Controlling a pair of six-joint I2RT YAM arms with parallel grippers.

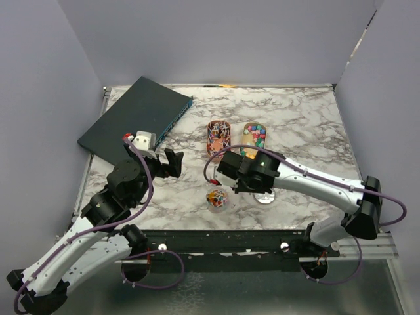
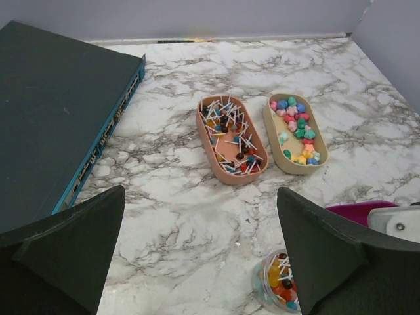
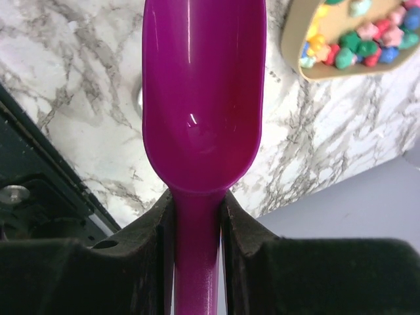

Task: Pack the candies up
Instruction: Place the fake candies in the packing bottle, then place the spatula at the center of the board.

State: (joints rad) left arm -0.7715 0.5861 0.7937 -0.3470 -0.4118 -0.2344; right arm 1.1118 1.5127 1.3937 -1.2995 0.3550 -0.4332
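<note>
My right gripper goes outward, to the right in the top view, and down onto bare marble (image 1: 293,152) (image 3: 323,123) beside the beige tray next, since the scoop's bowl is empty.
Stick-wrapped candies lie in a salmon oval tray (image 1: 218,136) (image 2: 231,139). Bright star-shaped candies lie in a beige oval tray (image 1: 253,139) (image 2: 295,134) (image 3: 354,39). A small clear jar (image 1: 217,198) (image 2: 282,282) near the front edge holds mixed candies. My right gripper (image 1: 230,169) (image 3: 195,216) is shut on the handle of a magenta scoop (image 3: 203,98), whose bowl is empty; it hovers between the trays and the jar. My left gripper (image 1: 172,164) (image 2: 200,197) is open and empty, left of the jar and above the table.
A dark flat box with a blue edge (image 1: 134,118) (image 2: 52,111) lies at the back left. A round clear lid (image 1: 265,197) rests right of the jar. Grey walls enclose the marble table (image 1: 302,125) on three sides.
</note>
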